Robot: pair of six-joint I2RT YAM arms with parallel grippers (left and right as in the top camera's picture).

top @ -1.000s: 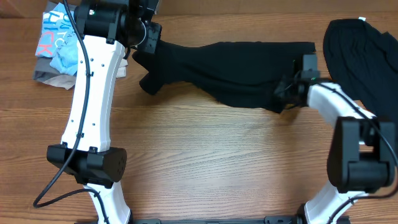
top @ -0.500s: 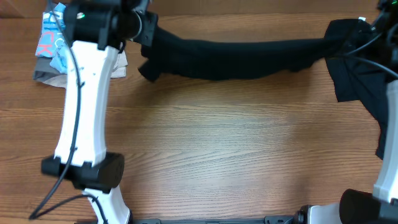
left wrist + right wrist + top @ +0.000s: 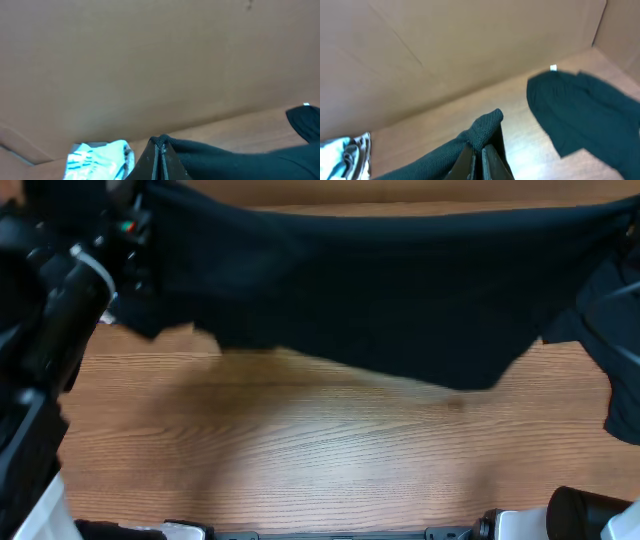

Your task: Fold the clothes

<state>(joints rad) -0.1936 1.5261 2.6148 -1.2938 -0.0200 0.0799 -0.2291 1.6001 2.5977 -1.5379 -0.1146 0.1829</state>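
The black garment still hangs stretched wide in the air, so the robot's left gripper will next go down, tilting downward, and let go of its bunched edge on the bare wooden tabletop.
A black garment (image 3: 380, 290) hangs stretched wide above the table, held up by two of its edges and close to the overhead camera. My left gripper (image 3: 161, 147) is shut on one bunched edge of this black fabric (image 3: 225, 157). My right gripper (image 3: 481, 150) is shut on the other edge, a fold of black cloth (image 3: 487, 125) sticking up above its tips. In the overhead view the left gripper is largely lost against the dark fabric, and the right gripper's fingers are out of view. A second black garment (image 3: 585, 112) lies on the table to the right, also seen in the overhead view (image 3: 622, 385).
A light blue and white cloth (image 3: 97, 160) lies crumpled at the far left of the wooden table (image 3: 300, 450). A brown cardboard wall (image 3: 445, 45) stands behind the table. The left arm (image 3: 60, 310) looms large at the overhead view's left edge.
Both arms have risen and spread apart, lifting the black garment off the table and pulling it out wide toward the overhead camera. Both grips have held.
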